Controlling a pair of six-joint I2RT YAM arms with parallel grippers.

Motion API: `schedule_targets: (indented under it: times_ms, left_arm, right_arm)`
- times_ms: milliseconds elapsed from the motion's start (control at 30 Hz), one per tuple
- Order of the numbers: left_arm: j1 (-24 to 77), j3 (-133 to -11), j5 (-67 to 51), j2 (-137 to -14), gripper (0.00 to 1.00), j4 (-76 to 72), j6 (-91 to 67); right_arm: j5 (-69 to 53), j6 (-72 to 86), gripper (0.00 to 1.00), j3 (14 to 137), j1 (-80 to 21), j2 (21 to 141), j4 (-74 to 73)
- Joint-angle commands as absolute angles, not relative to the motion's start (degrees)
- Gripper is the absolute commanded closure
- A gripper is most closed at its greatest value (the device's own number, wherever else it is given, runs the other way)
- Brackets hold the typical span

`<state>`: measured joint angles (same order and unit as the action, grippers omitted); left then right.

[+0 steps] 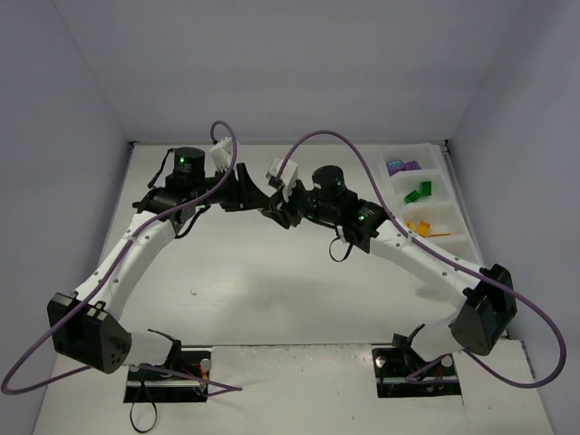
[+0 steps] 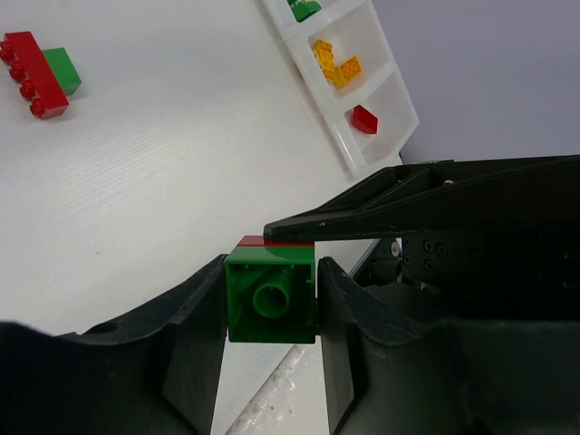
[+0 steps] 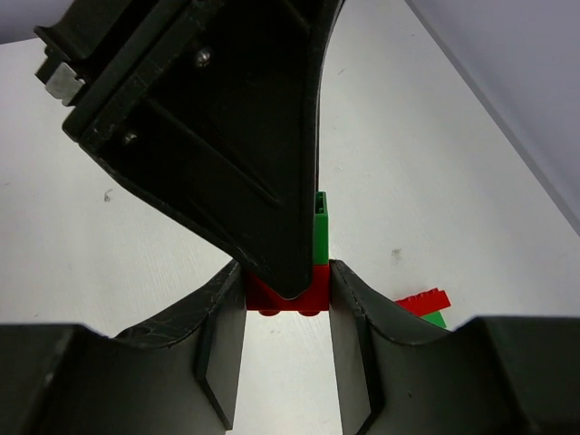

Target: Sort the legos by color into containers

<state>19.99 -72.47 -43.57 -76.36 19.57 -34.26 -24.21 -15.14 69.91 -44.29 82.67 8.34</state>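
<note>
The red lego will next be pulled off by the robot's right gripper, moved over the compartment with the red brick [image 2: 375,125] and released, since that compartment lies to its right in the top view.
A green lego [image 2: 270,304] joined to a red lego [image 2: 263,241] hangs above the table between both arms. My left gripper [image 2: 272,288] is shut on the green one, its underside tube facing the camera. My right gripper [image 3: 286,294] is shut on the red lego [image 3: 317,288], with the green lego [image 3: 320,231] sticking out beyond it. The two grippers meet nose to nose at the table's far middle [image 1: 267,201]. The containers [image 1: 446,195] stand at the far right, holding purple [image 1: 403,168], green [image 1: 419,192] and orange legos [image 1: 419,228].
Another red-and-green joined pair [image 2: 36,62] lies on the table, also seen in the right wrist view [image 3: 424,304]. In the left wrist view the containers' wall [image 2: 349,149] shows yellow bricks [image 2: 335,63] and a red brick [image 2: 365,119]. Walls close in the table.
</note>
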Motion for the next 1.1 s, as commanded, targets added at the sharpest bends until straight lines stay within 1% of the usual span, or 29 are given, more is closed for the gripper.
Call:
schedule_targets:
  times_ms: [0, 367, 500, 567, 600, 733, 1067]
  left_arm:
    - [20.21, -76.11, -42.54, -74.44, 0.64, 18.10, -32.17]
    - [20.30, -75.24, -42.45, -74.27, 0.63, 17.40, -31.64]
    - [20.30, -74.88, -43.68, -74.44, 0.69, 16.61, -31.90]
    - [20.30, -74.71, -44.29, -74.71, 0.75, 16.26, -32.34]
    - [20.22, -74.71, -44.30, -74.71, 0.81, 16.26, -32.43]
    - [20.30, -74.18, -44.91, -74.44, 1.00, 15.65, -32.69]
    - [20.21, -74.79, -46.23, -74.88, 1.00, 14.94, -33.49]
  right_arm:
    - [-23.12, -15.91, 0.94, 72.07, -44.12, 82.70, 11.34]
    - [-22.94, -15.82, 0.94, 72.25, -44.12, 82.88, 10.99]
    - [-22.85, -15.82, 0.94, 72.25, -44.12, 82.88, 10.99]
    - [-22.85, -15.73, 0.94, 72.25, -44.12, 82.88, 10.99]
    - [-22.85, -15.73, 0.95, 72.25, -44.12, 82.88, 10.99]
    - [-22.06, -15.91, 0.95, 71.46, -44.03, 82.62, 10.99]
    - [-18.02, -15.38, 0.97, 63.64, -43.77, 80.86, 9.84]
